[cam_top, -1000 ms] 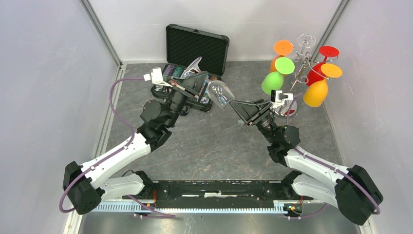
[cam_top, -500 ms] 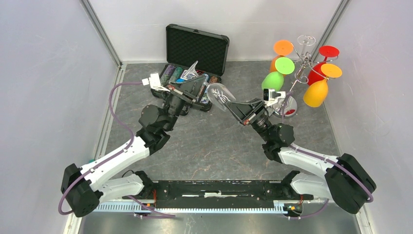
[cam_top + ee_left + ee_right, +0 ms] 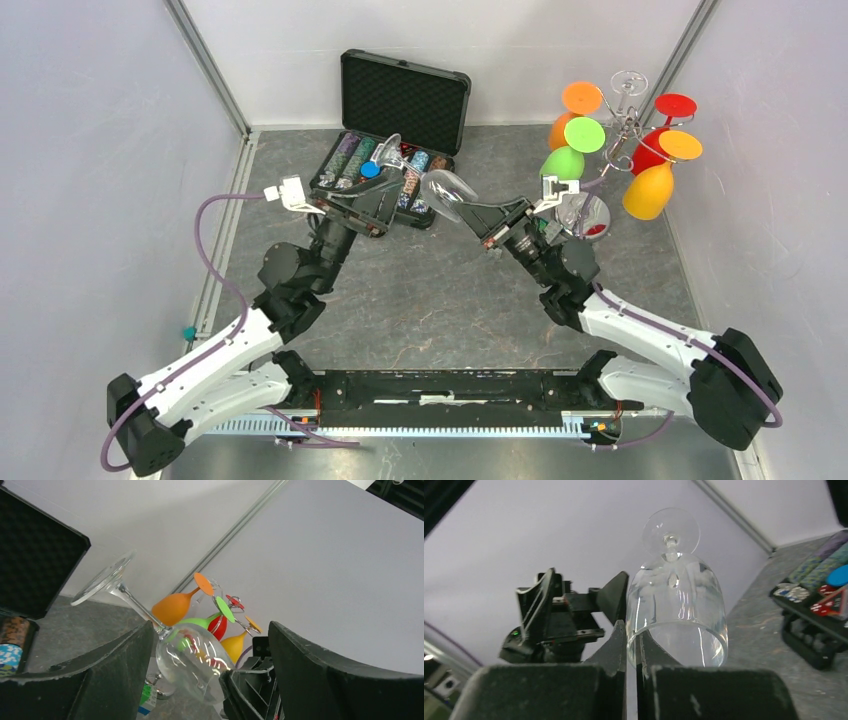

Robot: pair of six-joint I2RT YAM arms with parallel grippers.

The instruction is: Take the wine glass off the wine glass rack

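My right gripper moves down over the bare tabletop beside the chip case next, fingers turning toward the table, because the tilted glass needs its foot underneath.
A clear wine glass hangs tilted in the air mid-table, its foot over the chip case. My right gripper is shut on the rim of its bowl, one finger inside and one outside. My left gripper stands open, its fingers wide on either side of the bowl and stem without touching. The chrome wine glass rack stands at the back right, with orange, green, red and yellow glasses hanging upside down.
An open black case holding rows of poker chips lies at the back centre, under the left gripper. The rack's round shiny base sits just behind the right wrist. White walls close in the left, right and back.
The left gripper let go of the glass's stem, opened wide and drew back to the left. The right gripper closed on the bowl's rim and now holds the glass alone.
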